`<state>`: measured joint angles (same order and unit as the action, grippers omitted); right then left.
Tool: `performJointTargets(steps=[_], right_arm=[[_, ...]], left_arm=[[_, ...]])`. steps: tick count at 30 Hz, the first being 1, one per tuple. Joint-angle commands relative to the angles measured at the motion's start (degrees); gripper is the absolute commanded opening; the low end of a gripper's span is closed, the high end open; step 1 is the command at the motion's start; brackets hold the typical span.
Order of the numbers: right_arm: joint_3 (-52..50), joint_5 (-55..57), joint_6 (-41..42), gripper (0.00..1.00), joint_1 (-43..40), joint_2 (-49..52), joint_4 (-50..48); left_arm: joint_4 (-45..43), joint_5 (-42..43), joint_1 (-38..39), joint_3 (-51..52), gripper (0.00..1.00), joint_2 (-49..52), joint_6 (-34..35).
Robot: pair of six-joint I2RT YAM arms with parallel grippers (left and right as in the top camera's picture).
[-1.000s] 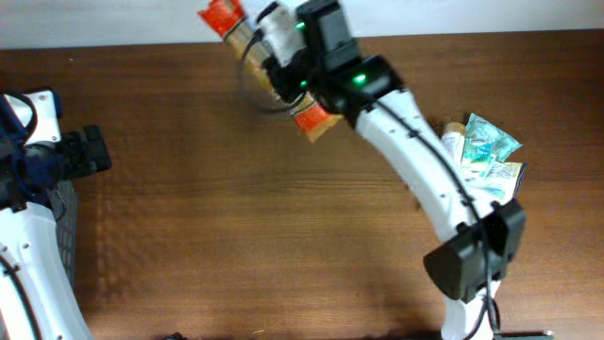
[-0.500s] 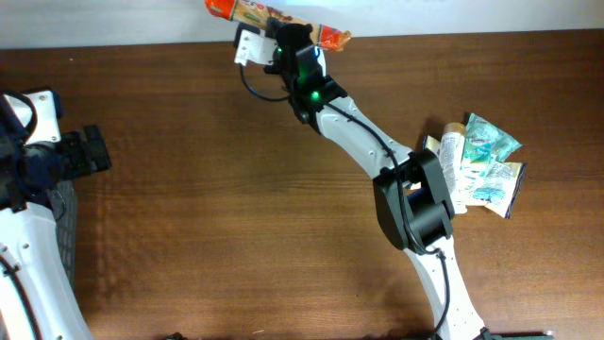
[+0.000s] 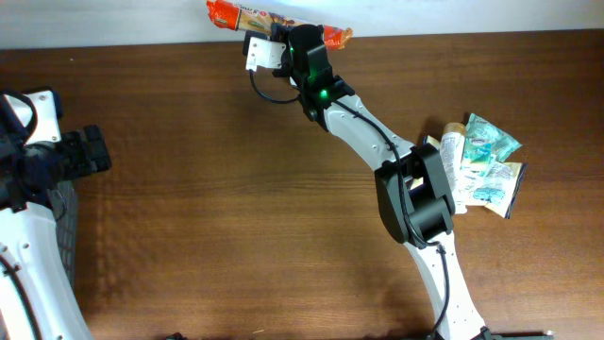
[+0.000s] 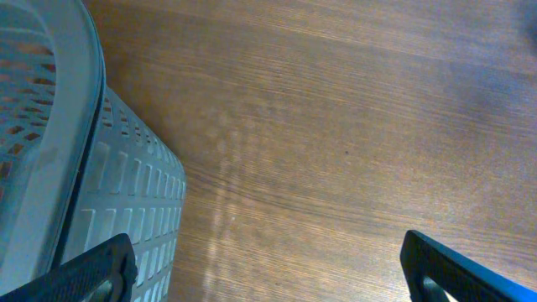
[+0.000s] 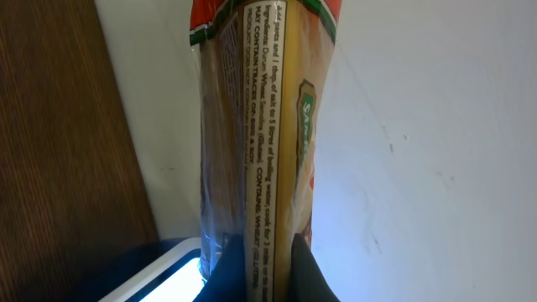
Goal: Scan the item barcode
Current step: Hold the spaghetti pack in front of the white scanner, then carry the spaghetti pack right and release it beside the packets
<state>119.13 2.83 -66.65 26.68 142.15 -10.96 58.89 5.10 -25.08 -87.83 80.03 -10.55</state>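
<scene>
The item swings back with my right gripper toward the bare wood beside the packet pile next, turning alongside. It then comes down for release, since that spot is free.
The item is a long pasta packet (image 3: 247,17) with orange-red ends. It lies level along the table's far edge, over the white strip beyond the wood. My right gripper (image 3: 294,36) is shut on it near its middle. In the right wrist view the packet (image 5: 260,126) runs straight up from my right gripper (image 5: 267,273), its printed seam facing the camera, and no barcode shows. A white-rimmed glowing panel (image 5: 159,273) sits just left of the fingers. My left gripper (image 4: 277,277) stands wide open over bare wood at the table's left side, holding nothing.
A grey perforated basket (image 4: 50,168) stands at the left table edge, beside the left arm (image 3: 38,161). A pile of green and white packets (image 3: 481,165) lies at the right. The right arm (image 3: 377,142) stretches diagonally across the far half of the table.
The right arm has reached out to the far edge, carrying the packet from a tilted hold above the table to level along the back. The left arm has not moved.
</scene>
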Motion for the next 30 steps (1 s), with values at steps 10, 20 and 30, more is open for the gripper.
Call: performJointTargets(steps=[10,20,30], right_arm=[[2.5,-3.5,18.8,0.04,-0.4,-7.1,-2.2],[2.6,-10.8,62.7,0.04,-4.5,-33.6,53.1],[-7.8,-7.2,73.4,0.04,-20.1,-34.6,91.4]], left_arm=[[-0.1,0.0,0.1,0.0,0.99,-0.3,-0.9],[-0.1,0.0,0.1,0.0,0.99,-0.3,-0.9],[-0.1,0.0,0.1,0.0,0.99,-0.3,-0.9]])
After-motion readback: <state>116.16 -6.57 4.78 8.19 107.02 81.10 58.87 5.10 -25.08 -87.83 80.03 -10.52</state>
